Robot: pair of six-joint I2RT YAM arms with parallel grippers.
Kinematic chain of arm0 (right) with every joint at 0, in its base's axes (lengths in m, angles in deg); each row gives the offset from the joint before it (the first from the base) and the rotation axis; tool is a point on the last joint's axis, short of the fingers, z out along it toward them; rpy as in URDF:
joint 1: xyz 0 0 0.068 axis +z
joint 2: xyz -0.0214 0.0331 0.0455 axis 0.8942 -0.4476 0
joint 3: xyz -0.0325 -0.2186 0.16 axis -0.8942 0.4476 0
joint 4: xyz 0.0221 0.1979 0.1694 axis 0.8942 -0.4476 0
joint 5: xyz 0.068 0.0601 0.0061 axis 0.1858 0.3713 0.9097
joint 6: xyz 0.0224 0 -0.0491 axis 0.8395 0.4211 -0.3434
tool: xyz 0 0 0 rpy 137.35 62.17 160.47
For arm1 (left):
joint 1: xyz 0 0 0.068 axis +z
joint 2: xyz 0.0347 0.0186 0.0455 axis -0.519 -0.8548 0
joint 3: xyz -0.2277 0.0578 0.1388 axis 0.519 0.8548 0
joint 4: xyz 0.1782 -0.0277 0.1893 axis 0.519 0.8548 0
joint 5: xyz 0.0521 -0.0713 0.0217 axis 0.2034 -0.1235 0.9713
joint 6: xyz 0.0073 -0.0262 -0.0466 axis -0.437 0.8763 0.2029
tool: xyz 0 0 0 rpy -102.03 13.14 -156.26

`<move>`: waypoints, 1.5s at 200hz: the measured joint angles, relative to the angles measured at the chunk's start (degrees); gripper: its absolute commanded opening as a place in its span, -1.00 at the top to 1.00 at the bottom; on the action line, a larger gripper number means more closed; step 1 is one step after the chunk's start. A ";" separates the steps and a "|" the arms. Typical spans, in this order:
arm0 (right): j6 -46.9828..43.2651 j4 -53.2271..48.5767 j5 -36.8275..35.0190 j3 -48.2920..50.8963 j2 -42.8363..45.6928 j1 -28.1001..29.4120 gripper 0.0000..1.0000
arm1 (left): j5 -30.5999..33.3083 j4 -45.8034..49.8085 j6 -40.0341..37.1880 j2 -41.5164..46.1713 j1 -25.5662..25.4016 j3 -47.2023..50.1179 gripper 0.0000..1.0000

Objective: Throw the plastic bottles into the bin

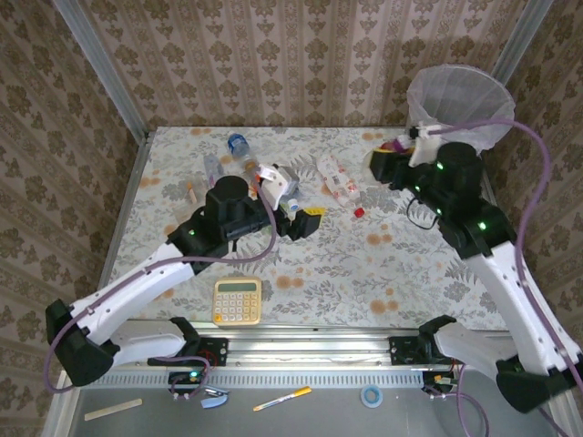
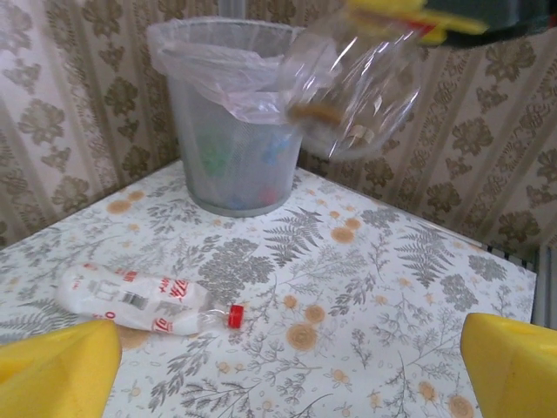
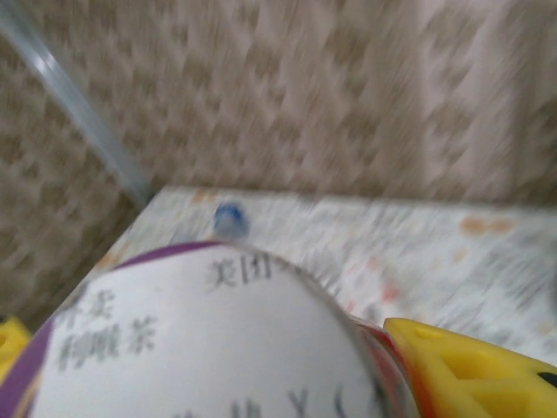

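The clear plastic bottle is still hanging beside the bin's rim. My right gripper will next move it outward over the opening of the bin (image 1: 460,105) and let go.
My right gripper (image 1: 390,157) is shut on a clear plastic bottle (image 3: 200,348) with a white, purple-edged label, held in the air just left of the bin (image 1: 460,105). In the left wrist view that bottle (image 2: 357,78) hangs beside the bin's rim (image 2: 218,35), which is grey with a pale bag liner. My left gripper (image 1: 305,221) stands open over the table's middle with nothing between its yellow fingers (image 2: 52,370). A white bottle with a red cap (image 2: 139,300) lies ahead of it. Several more bottles lie at the back, among them a blue-capped one (image 1: 239,146).
A yellow calculator (image 1: 237,300) lies near the front edge. The white bottle's red cap (image 1: 359,212) sits mid-table. Wallpapered walls close in the table at the back and sides. The right wrist view is blurred.
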 measured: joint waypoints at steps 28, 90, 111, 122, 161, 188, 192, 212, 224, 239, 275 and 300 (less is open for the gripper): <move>-10.12 15.19 -10.29 7.02 7.63 -0.11 0.36 | 1.14 0.48 0.59 3.54 1.31 2.16 -1.00; -26.80 35.43 -17.79 6.78 2.64 -4.63 0.37 | 2.89 2.23 1.68 8.66 5.40 6.27 -1.00; -26.80 32.83 -20.13 -0.09 -3.34 -8.83 0.26 | 3.15 2.58 2.45 9.46 6.75 7.13 -1.00; -25.33 27.50 -20.83 -8.02 -8.70 -12.52 0.07 | 3.08 2.62 2.89 9.66 7.50 7.52 -0.99; -14.91 -5.75 -20.90 -58.93 -40.33 -23.96 -0.89 | 2.71 2.73 4.44 9.60 8.98 7.78 -1.00; -10.93 -24.57 -20.46 -76.39 -53.51 -24.61 -0.93 | 2.71 3.41 5.55 9.49 9.03 7.78 -1.00; -10.54 -26.58 -20.06 -75.97 -53.79 -24.61 -0.95 | 2.73 3.67 5.64 9.51 9.03 7.78 -1.00; -9.42 -30.95 -17.66 -68.57 -51.91 -24.61 -0.98 | 3.02 5.46 6.08 9.57 9.03 7.78 -0.99; -8.92 -31.93 -16.33 -64.04 -49.77 -24.61 -0.99 | 3.32 6.38 6.43 9.66 9.05 7.80 -1.00; -8.55 -32.26 -14.69 -60.59 -46.77 -24.61 -1.00 | 3.85 6.97 6.95 9.90 9.40 7.85 -1.00; -7.43 -31.21 -8.26 -56.35 -37.31 -24.61 -1.00 | 6.38 8.09 8.79 10.45 10.71 8.33 -1.00; -6.69 -28.98 -3.56 -52.35 -31.26 -24.61 -1.00 | 8.22 9.99 10.34 10.45 12.13 8.48 -0.99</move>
